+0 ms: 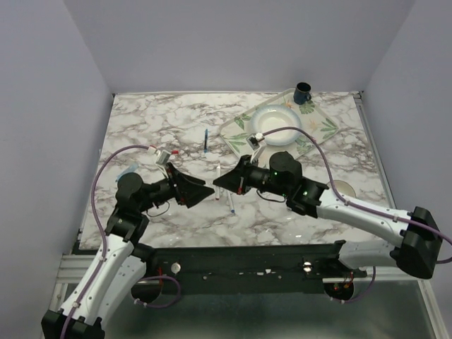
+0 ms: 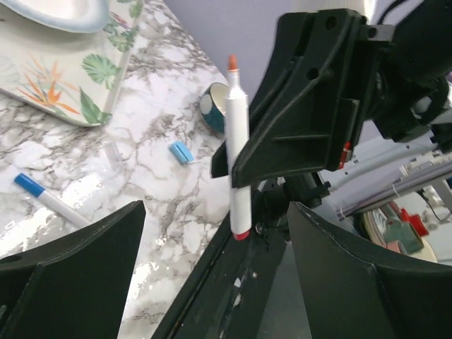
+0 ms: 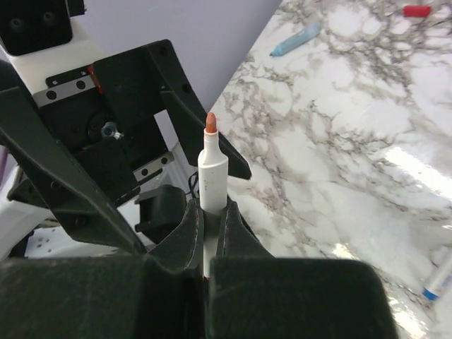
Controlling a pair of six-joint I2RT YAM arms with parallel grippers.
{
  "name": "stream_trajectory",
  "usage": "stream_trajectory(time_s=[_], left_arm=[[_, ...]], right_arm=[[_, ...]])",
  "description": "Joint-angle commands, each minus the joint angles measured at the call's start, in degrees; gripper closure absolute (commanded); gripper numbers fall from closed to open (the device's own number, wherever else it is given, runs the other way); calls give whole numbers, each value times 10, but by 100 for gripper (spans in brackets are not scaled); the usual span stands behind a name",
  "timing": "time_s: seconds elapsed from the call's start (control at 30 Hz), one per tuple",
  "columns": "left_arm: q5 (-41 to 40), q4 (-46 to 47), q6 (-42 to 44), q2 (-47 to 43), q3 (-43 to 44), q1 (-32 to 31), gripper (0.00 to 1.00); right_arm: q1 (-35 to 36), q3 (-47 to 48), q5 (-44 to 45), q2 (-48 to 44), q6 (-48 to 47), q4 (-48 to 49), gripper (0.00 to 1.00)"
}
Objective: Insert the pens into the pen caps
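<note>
I will next move my left gripper outward, turn its fingers downward and lower them around the red cap point(image 1: 175, 151), because the cap is below and outward of my gripper.
My right gripper point(image 1: 221, 183) is shut on a white pen point(image 3: 212, 169) and holds it upright, its orange-red tip bare. The same pen shows in the left wrist view point(image 2: 236, 141), with a red lower end. My left gripper point(image 1: 203, 192) is open and empty. It faces the right gripper a short way off, above the table's near middle. Its fingers point(image 2: 85, 268) stand wide apart below and either side of the held pen. A light blue cap point(image 2: 181, 152) and a white pen with a blue end point(image 2: 44, 199) lie on the marble. A red cap point(image 3: 417, 10) and a thick light blue pen point(image 3: 295, 39) lie farther off.
A leaf-patterned tray point(image 1: 244, 123) with a white plate point(image 1: 279, 120) stands at the back right, a dark blue mug point(image 1: 302, 91) beyond it. A dark blue pen point(image 1: 205, 141) lies mid-table. A small teal-rimmed round thing point(image 2: 212, 107) sits near the right edge.
</note>
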Motion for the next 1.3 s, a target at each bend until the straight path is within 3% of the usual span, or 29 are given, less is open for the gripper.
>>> stream_trajectory(time_s=[0.0, 0.13, 0.17, 0.23, 0.3, 0.33, 0.37, 0.47, 0.5, 0.6, 0.67, 0.77, 0.83, 0.93, 1.03, 1.1, 1.17, 1.27], left_arm=[[-115, -77, 6, -17, 31, -2, 10], [-286, -192, -25, 18, 75, -2, 12], [-418, -261, -56, 33, 105, -2, 14], [-537, -333, -136, 85, 138, -1, 27], [-569, -340, -108, 139, 173, 3, 27], [-557, -312, -53, 155, 179, 3, 23], [-547, -265, 74, 171, 193, 3, 21], [-610, -272, 213, 241, 255, 3, 16], [-601, -280, 347, 278, 271, 3, 14], [-649, -306, 476, 360, 325, 4, 10], [-679, -303, 512, 401, 349, 4, 9], [-668, -287, 534, 478, 378, 14, 9], [-677, -258, 559, 522, 381, 16, 17], [-721, -142, 590, 546, 347, 20, 24], [-581, -160, 635, 567, 368, 53, 19], [-461, -208, 661, 596, 413, 83, 23], [-401, -246, 701, 618, 438, 95, 28], [-340, -321, 832, 661, 460, 97, 34]], right_arm=[[3, 17, 88, -57, -43, -81, 99], [1, -13, 136, -112, -47, -120, 99], [1, -24, 142, -143, -47, -120, 99], [1, -57, 158, -174, -44, -123, 99], [2, -74, 171, -218, -39, -129, 99], [2, -88, 173, -232, -40, -137, 99], [2, -93, 174, -243, -41, -137, 99], [1, -113, 182, -287, -42, -163, 99], [2, -118, 187, -298, -42, -167, 99], [1, -139, 195, -341, -41, -182, 99], [2, -148, 195, -372, -39, -190, 99], [2, -154, 198, -404, -47, -206, 99], [2, -148, 203, -416, -58, -221, 99], [2, -145, 208, -435, -69, -231, 99], [1, -149, 210, -445, -69, -228, 99], [2, -152, 199, -443, -63, -226, 99], [2, -157, 189, -440, -62, -221, 99], [1, -169, 188, -439, -70, -215, 99]])
